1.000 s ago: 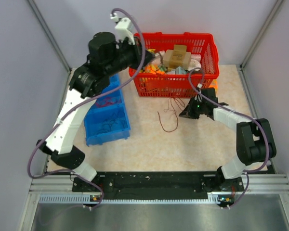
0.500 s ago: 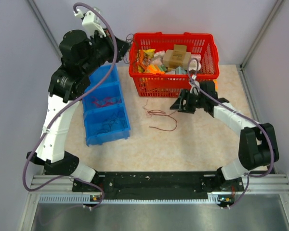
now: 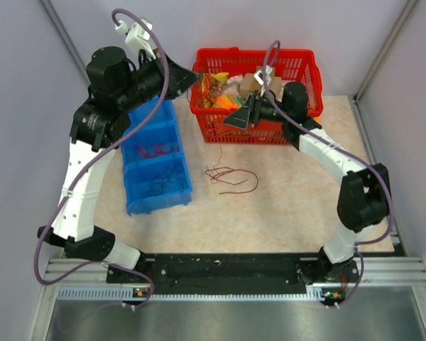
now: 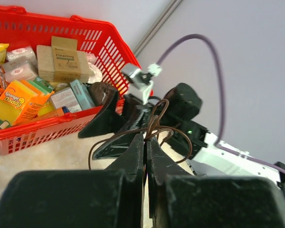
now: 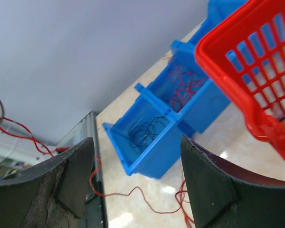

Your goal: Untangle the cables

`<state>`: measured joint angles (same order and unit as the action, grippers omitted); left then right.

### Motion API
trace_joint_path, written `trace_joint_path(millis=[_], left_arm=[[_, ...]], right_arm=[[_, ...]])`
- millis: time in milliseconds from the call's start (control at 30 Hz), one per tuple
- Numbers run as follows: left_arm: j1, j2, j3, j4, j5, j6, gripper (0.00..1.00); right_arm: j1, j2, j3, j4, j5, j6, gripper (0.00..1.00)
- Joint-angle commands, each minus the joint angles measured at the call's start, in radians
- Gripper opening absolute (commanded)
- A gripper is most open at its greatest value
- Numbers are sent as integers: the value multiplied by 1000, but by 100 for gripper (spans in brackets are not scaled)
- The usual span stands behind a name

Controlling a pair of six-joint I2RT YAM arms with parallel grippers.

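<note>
I will next move my right gripper back and to the left in the top view, onto the red wire above the loops, because that wire is still out beyond the gripper's open fingers.
The cables (image 3: 229, 177) are thin red and dark-red wires lying in loose loops on the beige tabletop in front of the red basket (image 3: 304, 71). My left gripper (image 3: 190, 77) hangs high by the basket's left end. In the left wrist view this gripper (image 4: 146, 137) is shut on a dark-red wire loop (image 4: 167, 122). My right gripper (image 3: 240, 116) hovers open before the basket's front wall, above the loops. In its own view the right gripper (image 5: 137, 183) holds nothing, and a red wire (image 5: 133, 192) trails on the table below.
A blue three-compartment bin (image 3: 138, 188) stands left of the loops, with red wires (image 3: 154, 149) in its middle part and dark wires (image 3: 156, 186) in the near part. The basket holds boxes and packets (image 4: 57, 59). Grey walls close in both sides.
My right gripper opened, let go of the cables and rose left toward the basket front. The loops dropped and spread on the table. My left arm swung left, away from over the basket.
</note>
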<state>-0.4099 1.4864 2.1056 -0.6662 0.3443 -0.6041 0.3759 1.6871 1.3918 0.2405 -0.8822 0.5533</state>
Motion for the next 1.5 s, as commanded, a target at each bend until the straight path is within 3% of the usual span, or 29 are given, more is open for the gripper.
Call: trace_joint_path(millis=[0,100,200,367,500,633,667,700,800,933,1000,1133,1267,1367,1467], left_arm=[[6,-51,28,24,25,3,0],[13,-43,45,28,41,0,0],[17,-40,48,30,64,-5,0],[32,-28,70,33,91,-5,0],[49,-26,87,24,93,3,0],[57,-31,85,27,85,17,0],[59,-32,85,25,78,24,0],[59,-34,83,19,62,33,0],[59,-51,88,-10,-77,81,0],[57,-112,68,-58,-438,176,0],[59,-136,36,-61,-600,211,0],[59,-166,-41,-23,-746,253,0],[59,-143,-75,10,-736,216,0],[59,-114,-75,22,-729,178,0],[82,-69,-64,16,-709,170,0]], right_arm=[[37,20,-22,288,-205,173,70],[37,-18,-114,466,-236,313,68],[49,-30,-142,503,-259,349,68],[103,2,-125,459,-245,318,66],[124,8,-125,433,-204,312,54],[129,-3,-131,372,-173,286,29],[129,-10,-132,334,-155,280,19],[129,-15,-125,260,-121,246,1],[130,-78,-149,-16,116,148,0],[127,-203,-237,-413,641,48,0],[100,-266,-301,-533,797,34,0],[-1,-375,-460,-624,815,43,0],[-9,-472,-537,-629,779,13,0],[-17,-515,-534,-691,856,-3,0],[-64,-521,-544,-711,804,-29,0]])
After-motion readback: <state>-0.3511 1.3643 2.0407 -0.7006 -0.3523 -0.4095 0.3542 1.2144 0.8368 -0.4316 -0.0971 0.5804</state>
